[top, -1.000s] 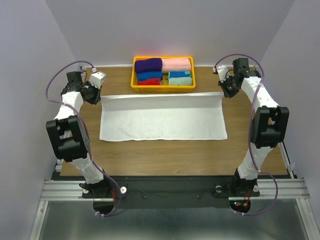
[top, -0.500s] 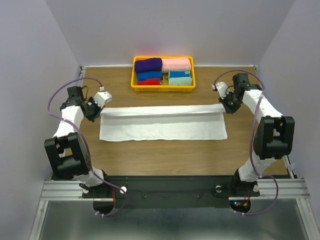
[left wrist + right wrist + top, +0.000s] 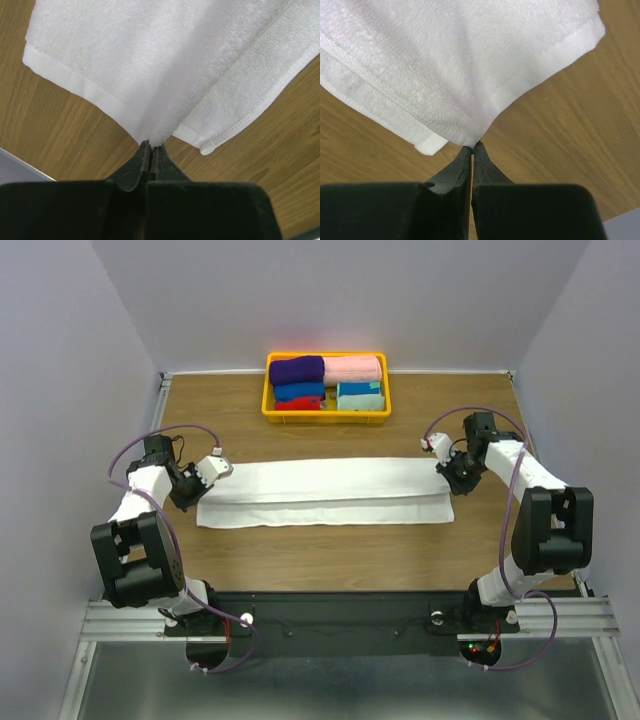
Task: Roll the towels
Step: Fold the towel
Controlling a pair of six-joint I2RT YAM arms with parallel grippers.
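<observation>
The towel's near part is still uncovered, so I should bring my right gripper back and down onto the lower layer's near corner (image 3: 450, 520) (image 3: 427, 148) and release the towel's pinched corner there.
A long white towel (image 3: 325, 492) lies across the wooden table, its far long edge folded over toward the near edge. My left gripper (image 3: 208, 476) is shut on the towel's left far corner, seen in the left wrist view (image 3: 151, 146) with the white cloth (image 3: 165, 65) pinched at the tips. My right gripper (image 3: 443, 469) is shut on the right far corner, seen in the right wrist view (image 3: 472, 146) with the cloth (image 3: 450, 65) pinched there. The lower layer's corner shows beneath in both wrist views.
A yellow basket (image 3: 326, 412) at the back centre holds several rolled towels: purple, pink, blue, red and teal. Bare wooden table (image 3: 330, 560) lies between the towel and the arm bases.
Both grippers have pulled the towel's far edge toward the near edge, folding it over. The towel now looks about three quarters as deep as a second ago.
</observation>
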